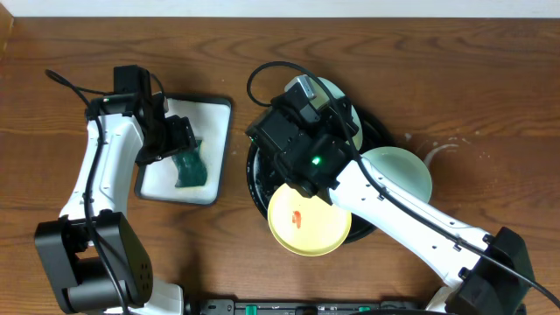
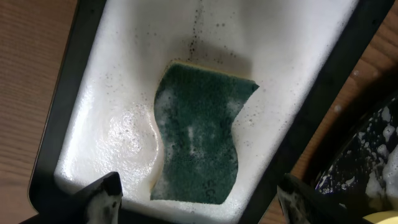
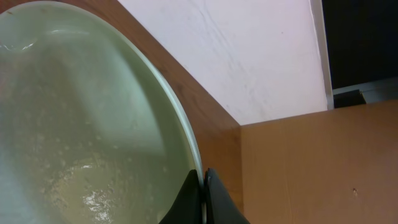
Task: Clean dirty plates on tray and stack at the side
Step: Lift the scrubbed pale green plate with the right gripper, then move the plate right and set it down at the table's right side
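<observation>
Bare wood tabletop is below the right gripper, to its right in the overhead view, so it needs to move past the tray (image 1: 255,171) and down to let go of the plate.
The black tray (image 1: 255,171) sits mid-table. A pale yellow plate (image 1: 308,219) with a red smear lies on its front edge. A mint-green plate (image 1: 398,171) lies on its right side. My right gripper (image 1: 329,108) is shut on the rim of a second mint-green plate (image 1: 329,87) at the tray's back. In the right wrist view the fingers (image 3: 204,182) pinch that wet, tilted plate (image 3: 81,124). My left gripper (image 1: 179,138) is open and empty just above a green sponge (image 1: 188,168). Its jaws (image 2: 202,202) straddle the sponge (image 2: 199,143).
The sponge lies in a white, black-edged rectangular dish (image 1: 203,112) full of foam (image 2: 124,134), left of the tray. The tray's foam-flecked edge (image 2: 367,162) shows in the left wrist view. Bare wood tabletop (image 1: 490,96) lies right of the tray.
</observation>
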`<state>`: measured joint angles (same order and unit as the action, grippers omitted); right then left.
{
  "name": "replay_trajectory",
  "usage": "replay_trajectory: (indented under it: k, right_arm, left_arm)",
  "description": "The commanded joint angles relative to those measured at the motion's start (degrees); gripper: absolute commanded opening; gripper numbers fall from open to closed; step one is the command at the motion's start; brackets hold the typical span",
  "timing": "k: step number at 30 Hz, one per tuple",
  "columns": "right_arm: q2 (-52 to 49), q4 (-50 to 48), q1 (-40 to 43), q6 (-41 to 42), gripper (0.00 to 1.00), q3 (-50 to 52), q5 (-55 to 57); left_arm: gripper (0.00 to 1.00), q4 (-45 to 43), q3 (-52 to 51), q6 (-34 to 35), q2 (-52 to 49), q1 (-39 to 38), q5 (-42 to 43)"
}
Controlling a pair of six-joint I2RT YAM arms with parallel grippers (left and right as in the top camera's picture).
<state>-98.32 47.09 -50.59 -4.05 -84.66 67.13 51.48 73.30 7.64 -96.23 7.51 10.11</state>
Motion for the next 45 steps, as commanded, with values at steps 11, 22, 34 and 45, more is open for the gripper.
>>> replay_trajectory:
  k: [11,22,34,45]
  right_arm:
    - [1.2,1.4,5.0,8.2,0.01,-0.4,-11.7]
    - [1.2,3.1,7.6,8.4,0.01,-0.4,-14.7]
    - [1.2,2.3,6.8,10.7,0.01,-0.4,-16.7]
    - [1.7,5.0,24.7,24.4,0.01,-0.4,-55.4]
  left_arm:
    - [0.81,0.3,-0.6,-0.1,0.0,0.1,-0.5]
    - [0.81,0.3,-0.6,-0.1,0.0,0.1,-0.5]
    - [0.81,0.3,-0.6,-0.1,0.0,0.1,-0.5]
    - [0.81,0.3,-0.6,-0.1,0.0,0.1,-0.5]
